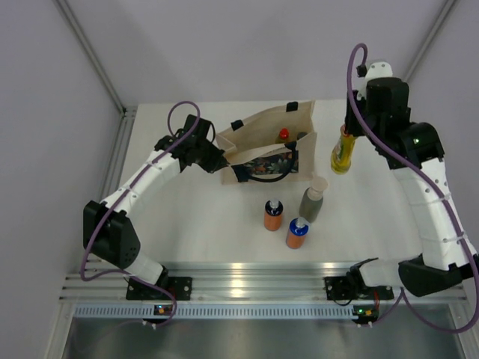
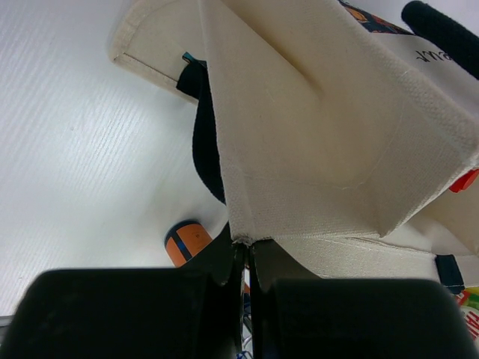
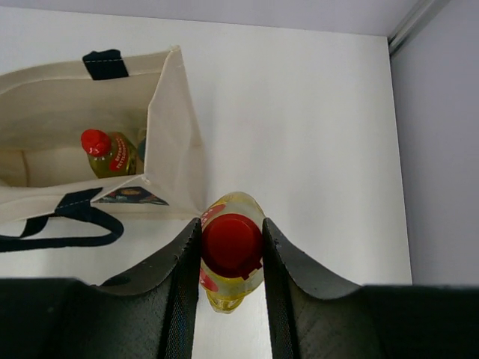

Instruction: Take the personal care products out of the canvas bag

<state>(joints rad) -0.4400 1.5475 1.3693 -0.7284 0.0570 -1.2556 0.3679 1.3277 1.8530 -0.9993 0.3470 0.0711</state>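
Note:
The yellow bottle is out of the bag (image 1: 262, 131), so my right gripper next lowers the bottle and draws it back to the table beside the grey-green bottle.
The beige canvas bag (image 1: 262, 131) stands open at the table's back centre. My left gripper (image 1: 217, 161) is shut on its left rim corner (image 2: 243, 238). My right gripper (image 1: 346, 134) is shut on a yellow bottle with a red cap (image 1: 342, 153), hanging just right of the bag; the cap sits between my fingers (image 3: 230, 244). Another yellow, red-capped bottle (image 1: 284, 135) stands inside the bag, also in the right wrist view (image 3: 108, 152). Two orange bottles (image 1: 273, 215) (image 1: 297, 232) and a grey-green bottle with beige cap (image 1: 313, 199) stand in front of the bag. The pale bottle is in plain sight in the top view.
A black handle (image 1: 262, 173) hangs over the bag's floral front panel. An orange bottle (image 2: 187, 243) shows past my left fingers. The table's right edge meets a grey wall (image 3: 441, 149). A metal rail (image 1: 247, 284) runs along the near edge.

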